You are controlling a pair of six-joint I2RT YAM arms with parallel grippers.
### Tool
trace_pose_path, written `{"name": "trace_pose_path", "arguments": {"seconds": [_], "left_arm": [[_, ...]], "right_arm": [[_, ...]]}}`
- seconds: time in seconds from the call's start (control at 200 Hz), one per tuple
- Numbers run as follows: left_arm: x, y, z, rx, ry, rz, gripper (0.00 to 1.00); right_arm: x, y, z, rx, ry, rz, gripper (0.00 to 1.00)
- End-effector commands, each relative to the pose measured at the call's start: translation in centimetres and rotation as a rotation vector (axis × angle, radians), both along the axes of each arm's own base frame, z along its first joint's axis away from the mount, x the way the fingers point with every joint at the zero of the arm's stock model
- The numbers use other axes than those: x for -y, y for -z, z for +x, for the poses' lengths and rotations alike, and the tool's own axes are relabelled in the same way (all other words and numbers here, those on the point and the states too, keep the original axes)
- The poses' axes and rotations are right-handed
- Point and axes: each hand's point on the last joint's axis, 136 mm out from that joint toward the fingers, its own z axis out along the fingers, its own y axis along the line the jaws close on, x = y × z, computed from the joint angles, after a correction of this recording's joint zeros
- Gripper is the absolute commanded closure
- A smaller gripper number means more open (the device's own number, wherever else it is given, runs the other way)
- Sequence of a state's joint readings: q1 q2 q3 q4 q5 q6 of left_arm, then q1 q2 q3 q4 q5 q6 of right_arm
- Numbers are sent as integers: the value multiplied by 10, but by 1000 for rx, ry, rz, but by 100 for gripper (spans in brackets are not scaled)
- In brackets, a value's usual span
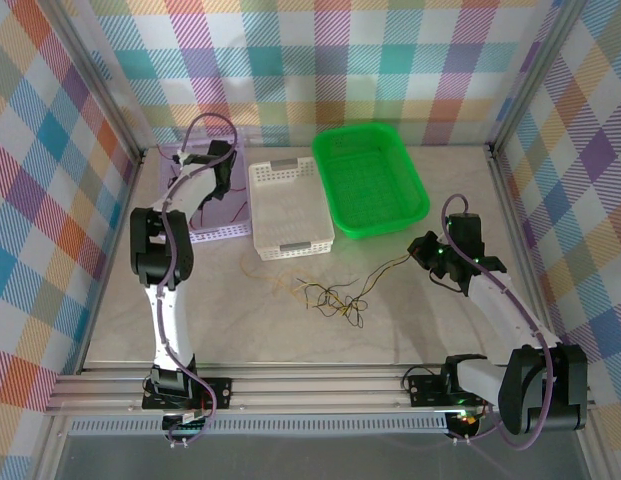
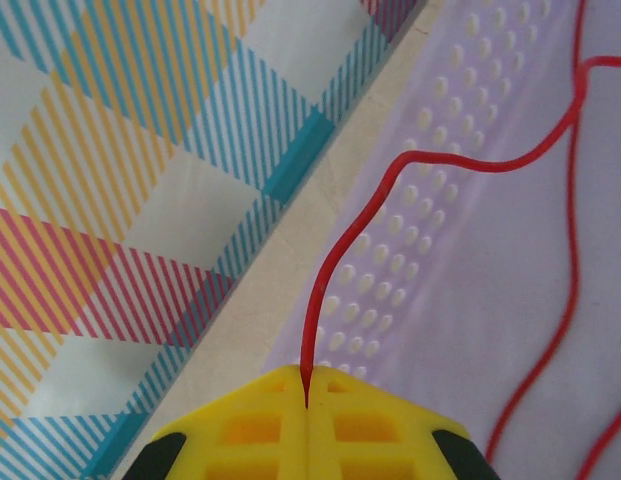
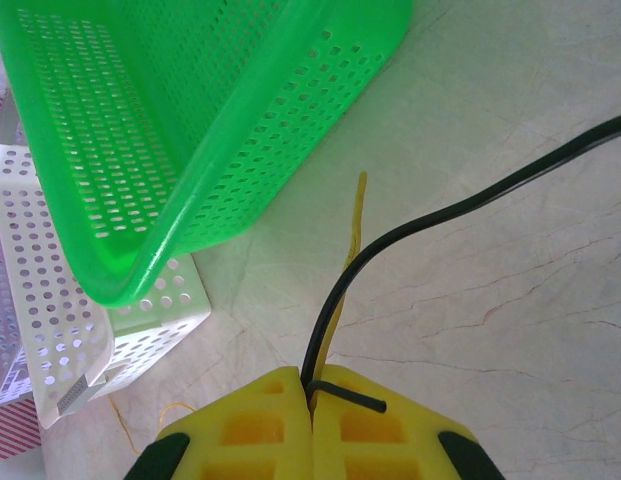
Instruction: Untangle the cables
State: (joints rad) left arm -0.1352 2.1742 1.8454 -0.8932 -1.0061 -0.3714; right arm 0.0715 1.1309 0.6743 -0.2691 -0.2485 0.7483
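Observation:
The left gripper moves down toward the lilac basket's bottom next, shifting toward the white basket. It releases the red cable's end, since the cable's loops already lie there.
My left gripper [image 2: 308, 375] is shut on the end of a thin red cable [image 2: 390, 175]. The cable loops away over the floor of a lilac basket [image 2: 490, 300]. In the top view the left gripper [image 1: 215, 165] hangs over that lilac basket [image 1: 225, 232] at the back left. My right gripper [image 3: 312, 375] is shut on a black cable [image 3: 440, 212], with a yellow cable [image 3: 358, 215] running into the jaws beside it. From the right gripper [image 1: 418, 250] a cable leads left to a tangle of cables [image 1: 330, 295] on the table.
A white perforated basket [image 1: 290, 210] stands mid-back, with a green basket [image 1: 370, 180] to its right. The green basket [image 3: 190, 120] and the white one [image 3: 60, 300] lie close ahead-left of the right gripper. Checked walls enclose the table [image 1: 240, 320].

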Motion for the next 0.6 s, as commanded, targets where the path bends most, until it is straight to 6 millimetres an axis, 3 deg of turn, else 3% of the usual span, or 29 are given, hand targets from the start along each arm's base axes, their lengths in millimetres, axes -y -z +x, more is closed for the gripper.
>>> {"name": "trace_pose_path", "arguments": {"seconds": [0.0,0.595], "left_arm": [[3,-6,5,8,-8,33,100],[9,24,40,-13,-1,48,100]], "right_arm": [[-6,-7,0,25,-22,19,100],[-13,-9,-1,37,-46,28,100]]}}
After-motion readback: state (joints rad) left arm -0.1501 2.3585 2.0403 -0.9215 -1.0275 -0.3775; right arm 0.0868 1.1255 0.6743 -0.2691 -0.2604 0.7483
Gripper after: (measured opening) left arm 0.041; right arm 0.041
